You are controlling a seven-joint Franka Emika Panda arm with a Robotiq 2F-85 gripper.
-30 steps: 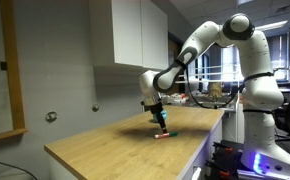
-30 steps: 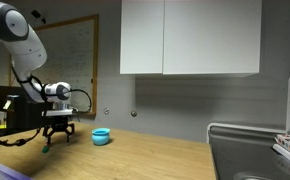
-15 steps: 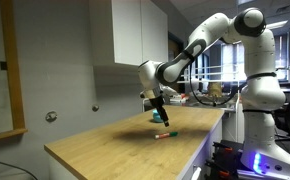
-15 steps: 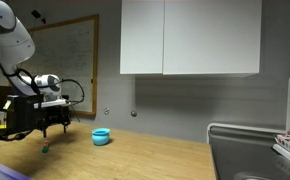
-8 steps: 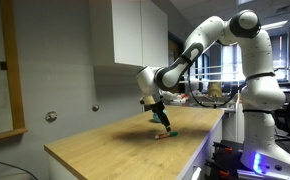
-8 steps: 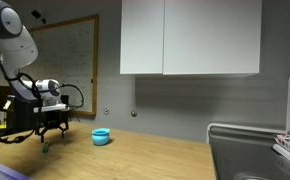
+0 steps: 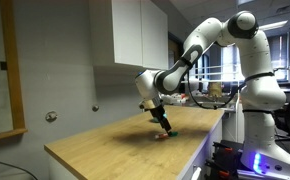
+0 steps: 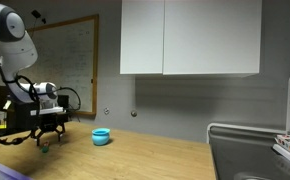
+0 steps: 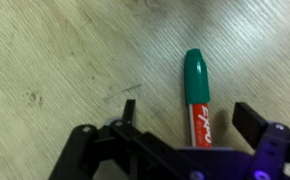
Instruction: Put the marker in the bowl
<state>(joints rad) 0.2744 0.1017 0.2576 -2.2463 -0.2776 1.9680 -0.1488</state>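
Observation:
My gripper is open and the marker is already between its fingers, so it needs to stay low next and close them on the red body (image 7: 164, 136) (image 9: 199, 118) beside the green cap.
The marker (image 9: 196, 95), red with a green cap, lies flat on the wooden counter. In the wrist view it sits between my two open fingers, which stand apart on either side of it. My gripper (image 9: 190, 118) is open, low over the marker, not touching it as far as I can see. In an exterior view my gripper (image 7: 162, 121) is down at the counter near its front edge, with the marker (image 7: 166, 132) just under it. In an exterior view my gripper (image 8: 48, 137) hovers at the counter's left end, and the teal-blue bowl (image 8: 102, 136) stands to its right, apart.
The wooden counter (image 7: 125, 145) has a wall behind it and a white cabinet (image 8: 190, 38) above. A sink edge and a rack (image 8: 288, 145) are at the far end. A whiteboard (image 8: 70, 60) hangs on the wall.
My gripper rose above the marker a second ago and has since come back down over it, fingers open around it. The marker and the bowl have not moved.

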